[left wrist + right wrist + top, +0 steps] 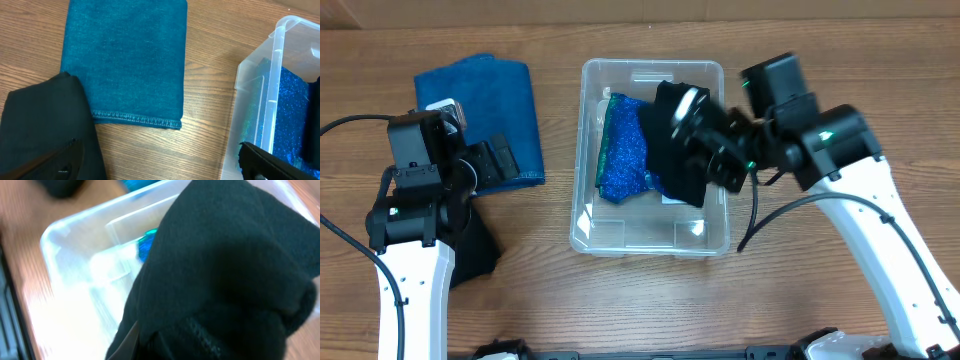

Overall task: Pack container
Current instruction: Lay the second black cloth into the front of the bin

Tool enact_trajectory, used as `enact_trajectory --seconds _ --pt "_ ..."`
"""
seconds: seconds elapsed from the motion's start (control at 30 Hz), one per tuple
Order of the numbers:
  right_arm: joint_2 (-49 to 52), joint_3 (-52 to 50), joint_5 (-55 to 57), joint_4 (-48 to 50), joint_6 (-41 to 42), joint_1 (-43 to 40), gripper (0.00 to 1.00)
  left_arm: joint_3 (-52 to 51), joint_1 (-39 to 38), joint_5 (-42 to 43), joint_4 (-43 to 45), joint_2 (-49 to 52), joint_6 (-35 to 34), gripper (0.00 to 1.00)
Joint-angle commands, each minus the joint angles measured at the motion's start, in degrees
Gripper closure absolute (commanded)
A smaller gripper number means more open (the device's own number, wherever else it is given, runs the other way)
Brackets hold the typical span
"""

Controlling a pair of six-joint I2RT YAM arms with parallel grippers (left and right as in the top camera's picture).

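Observation:
The robot's right gripper will next bring the black cloth back down to the container's near end [635,218] [95,297], which is below and back from the gripper, and let it go where the container's bottom is bare.
The clear plastic container [588,225] sits at the table's middle, with a bright blue cloth [623,152] standing inside along its left wall. My right gripper [705,140] is shut on a black cloth [672,135] and holds it over the container's right half; the cloth fills the right wrist view [225,270], above the container [70,250]. My left gripper [490,160] is open and empty over bare wood between a teal cloth [490,100] and the container; both show in the left wrist view, the cloth [127,55] and the container [255,95].
A black cloth [470,245] lies on the table under the left arm, also in the left wrist view [45,130]. The teal cloth lies flat at the back left. Cables run along both arms.

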Motion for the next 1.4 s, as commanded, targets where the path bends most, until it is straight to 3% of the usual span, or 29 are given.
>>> enact_trajectory --seconds 0.0,0.4,0.67,0.7,0.77,0.8,0.97,1.1,1.2,1.37 --pt "1.6 0.9 0.9 -4.2 -19.5 4.0 0.96 1.2 -0.4 -0.4 -0.5 0.1 -0.2 0.0" --pt "17.8 -0.9 0.7 -6.3 -23.3 5.2 0.96 1.1 -0.4 -0.4 -1.3 0.1 -0.2 0.0" --pt "20.2 -0.9 0.7 -6.0 -24.6 9.9 0.96 1.1 -0.4 -0.4 -1.2 0.1 -0.2 0.0" --pt "20.2 -0.9 0.7 -5.9 -24.4 10.1 0.84 1.1 -0.4 -0.3 -1.2 0.1 -0.2 0.0" --pt "20.2 -0.9 0.7 -4.8 -21.2 10.1 0.44 1.1 -0.4 -0.4 -1.2 0.1 -0.2 0.0" --pt "20.2 -0.9 0.7 -4.6 -20.9 10.1 0.0 1.1 -0.4 -0.4 -1.2 0.1 -0.2 0.0" --pt "20.2 -0.8 6.0 -1.4 -18.4 9.0 0.0 1.1 -0.4 -0.3 -1.2 0.1 -0.2 0.0" --pt "19.3 3.1 17.9 3.1 -6.4 9.0 0.0 1.1 -0.4 -0.4 -1.3 0.1 -0.2 0.0" --pt "16.7 8.9 20.9 3.6 0.0 7.0 0.0 1.1 -0.4 -0.4 -1.4 0.1 -0.2 0.0" --pt "11.9 17.9 20.7 3.9 30.7 -7.4 0.0 1.1 0.0 -3.5 -3.7 0.1 -1.4 0.0"
